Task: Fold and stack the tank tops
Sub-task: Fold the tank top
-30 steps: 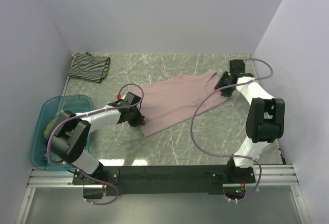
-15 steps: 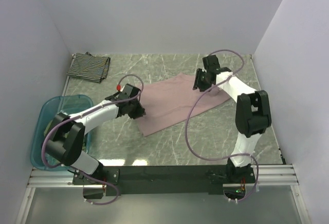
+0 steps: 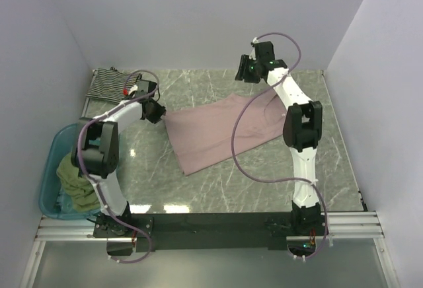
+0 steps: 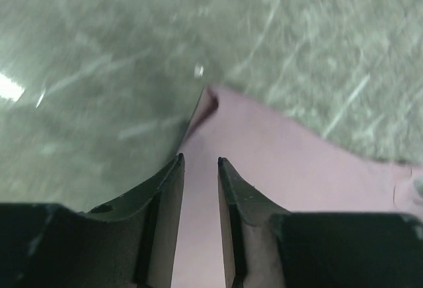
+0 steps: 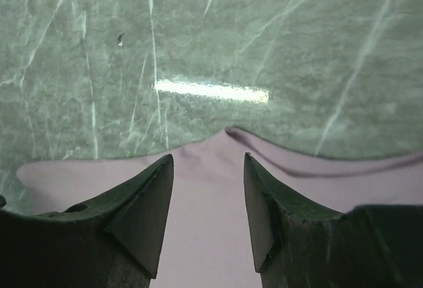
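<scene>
My right gripper moves down next with its fingers open onto the small raised peak (image 3: 233,96) (image 5: 227,133) at the pink cloth's far edge, since that peak is below the gripper.
The mauve-pink tank top (image 3: 215,133) lies spread flat in the middle of the table. My left gripper (image 3: 156,111) hovers at its far left corner (image 4: 207,98). Its jaws (image 4: 199,160) stand a little apart, and only flat pink cloth shows through the gap. My right gripper (image 3: 245,71) is raised over the far edge of the cloth. It is open (image 5: 208,158) above a strap tip (image 5: 229,131) and holds nothing. The striped tank top (image 3: 110,84) lies folded at the far left corner. The olive-green tank top (image 3: 76,181) sits bunched in the tub.
The translucent blue tub (image 3: 58,144) stands at the near left beside the left arm's base. White walls close the table on the left, far and right sides. Purple cables loop from both arms over the marbled green table (image 3: 264,176).
Both grippers have swung toward the far side. The left one moved to the pink cloth's far left corner and opened its jaws. The right one rose from the cloth's right end to its far edge.
</scene>
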Controlling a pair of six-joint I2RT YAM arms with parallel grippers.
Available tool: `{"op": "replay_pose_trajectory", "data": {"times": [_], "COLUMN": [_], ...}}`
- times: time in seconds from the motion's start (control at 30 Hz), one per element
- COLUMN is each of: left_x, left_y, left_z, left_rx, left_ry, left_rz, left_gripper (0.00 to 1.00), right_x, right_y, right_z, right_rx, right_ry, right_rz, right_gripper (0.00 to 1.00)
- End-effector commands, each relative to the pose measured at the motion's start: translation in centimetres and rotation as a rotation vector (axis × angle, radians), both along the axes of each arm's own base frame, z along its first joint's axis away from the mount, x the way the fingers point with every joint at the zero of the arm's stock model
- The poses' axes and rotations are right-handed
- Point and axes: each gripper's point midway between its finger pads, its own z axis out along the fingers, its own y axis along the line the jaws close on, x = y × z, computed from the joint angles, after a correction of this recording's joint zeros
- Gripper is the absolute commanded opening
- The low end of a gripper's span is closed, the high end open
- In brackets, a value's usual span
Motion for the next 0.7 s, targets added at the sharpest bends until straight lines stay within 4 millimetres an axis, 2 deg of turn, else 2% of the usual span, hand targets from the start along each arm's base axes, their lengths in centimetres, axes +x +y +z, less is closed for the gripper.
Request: {"op": "replay_pose_trajectory", "data": {"times": [0.0,0.23,0.4,0.67], "left_x": [2.8,3.8,4.1,4.2], "left_y": [0.4,0.3,0.0,0.2], "left_z": [0.8,-1.6,-1.6,-1.7], "left_rx": [0.002,-0.038,-0.068,-0.092], "left_ry": [-0.042,-0.011,-0.034,-0.044], "left_rz": [0.006,0.005,-0.005,-0.005], "left_gripper": [0.34,0.34,0.35,0.37], "right_x": [0.9,2.6,2.5,1.6], "right_y": [1.2,1.9,2.6,3.9], "right_z": [-0.8,-3.1,-5.6,-8.0], "right_rx": [0.028,0.035,0.022,0.033], "right_ry": [0.004,0.01,0.043,0.098], "right_rz": [0.077,0.096,0.105,0.119], "right_gripper": [0.55,0.59,0.59,0.59]}}
